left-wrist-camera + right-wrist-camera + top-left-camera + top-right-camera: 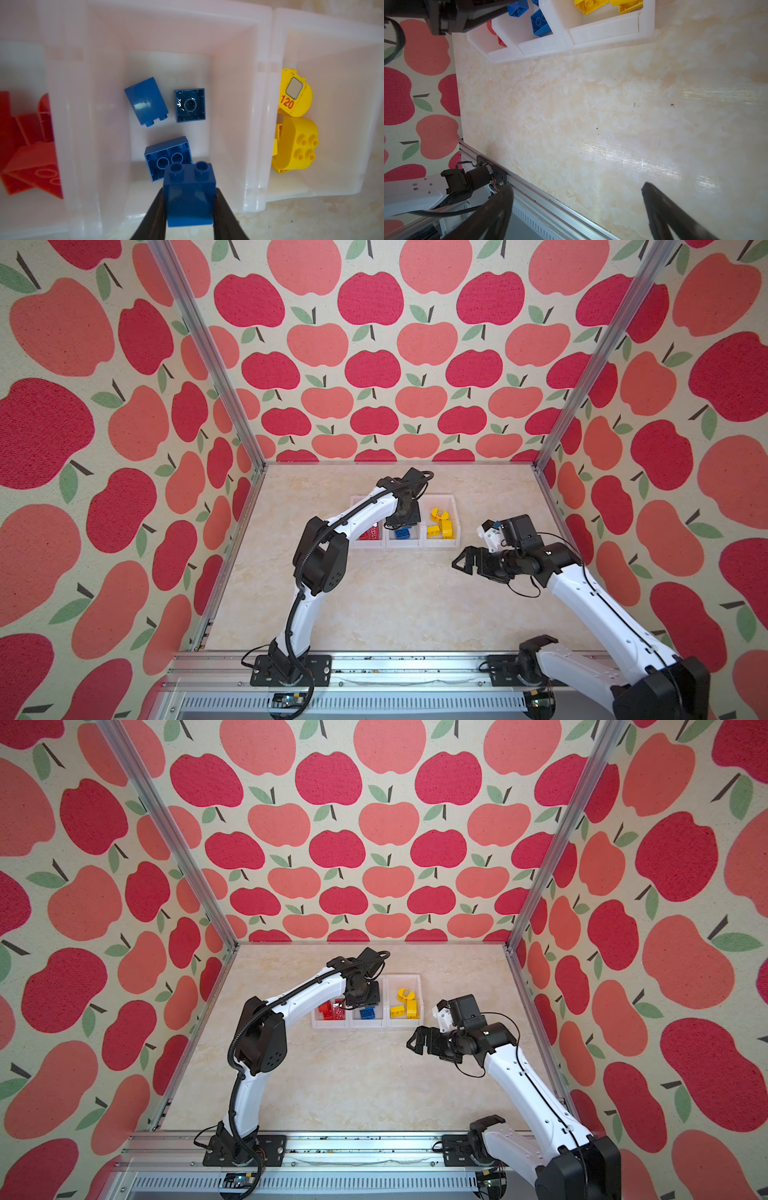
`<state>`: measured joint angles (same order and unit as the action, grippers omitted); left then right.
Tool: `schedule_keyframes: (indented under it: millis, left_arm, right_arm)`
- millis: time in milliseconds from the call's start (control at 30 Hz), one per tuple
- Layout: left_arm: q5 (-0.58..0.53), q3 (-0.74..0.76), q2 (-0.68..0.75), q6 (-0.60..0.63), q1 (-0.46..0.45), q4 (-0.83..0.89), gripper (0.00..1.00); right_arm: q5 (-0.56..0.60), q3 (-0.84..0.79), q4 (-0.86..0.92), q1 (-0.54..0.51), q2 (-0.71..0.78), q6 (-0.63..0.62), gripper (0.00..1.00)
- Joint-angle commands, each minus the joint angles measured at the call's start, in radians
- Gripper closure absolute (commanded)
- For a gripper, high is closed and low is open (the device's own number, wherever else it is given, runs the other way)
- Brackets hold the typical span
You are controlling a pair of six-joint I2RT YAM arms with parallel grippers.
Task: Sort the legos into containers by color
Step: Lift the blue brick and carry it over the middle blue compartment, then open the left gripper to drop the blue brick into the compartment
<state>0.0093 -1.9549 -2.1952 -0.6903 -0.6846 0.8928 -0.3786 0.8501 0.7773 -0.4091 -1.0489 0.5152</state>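
Note:
The left gripper moves down slightly outward over the blue legos next and releases the blue lego, since only those lie on the middle container's bottom below it.
Three joined white containers (405,545) stand in a row at the back of the table. My left gripper (189,192) hangs over the middle container (234,104), shut on a blue lego (189,205) with its studs pointing away from the fingers. Three more blue legos (166,158) lie on that container's floor. Red legos (31,166) fill one neighbouring container; yellow legos (299,145), including the rounded "120" piece (295,93), lie in the other. My right gripper (461,564) hovers open and empty over bare table right of the containers, seen also in the right wrist view (577,186).
The marble-look table (395,601) has an aluminium rail (374,659) along its front edge and frame posts at the back corners. Apple-patterned walls close in three sides. The left arm's elbow (322,560) rises in front of the red container.

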Motion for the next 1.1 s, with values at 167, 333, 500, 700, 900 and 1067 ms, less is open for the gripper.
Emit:
schedule_keyframes:
  millis: [167,333,500,700,900,1067]
  left_arm:
    - [0.011,-0.090,-0.077,0.053,0.023,0.042,0.80]
    - [0.010,-0.112,-0.104,0.061,0.024,0.058,0.72]
    - [0.008,-0.112,-0.106,0.061,0.023,0.057,0.59]
    - [0.001,-0.112,-0.095,0.067,0.024,0.063,0.43]
    - [-0.014,-0.105,-0.056,0.072,0.021,0.057,0.35]
    - [-0.041,-0.080,0.005,0.092,0.011,0.038,0.30]
  right_arm:
    - [0.006,-0.004,0.004,0.008,0.004,0.008,0.01]
    - [0.012,-0.003,0.004,0.008,0.003,0.009,0.01]
    - [0.013,-0.001,0.004,0.008,-0.002,0.012,0.01]
    - [0.016,0.007,0.004,0.008,-0.010,0.013,0.01]
    - [0.028,0.026,0.008,0.008,-0.022,0.000,0.01]
    - [0.045,0.048,0.010,0.010,-0.035,-0.015,0.01]
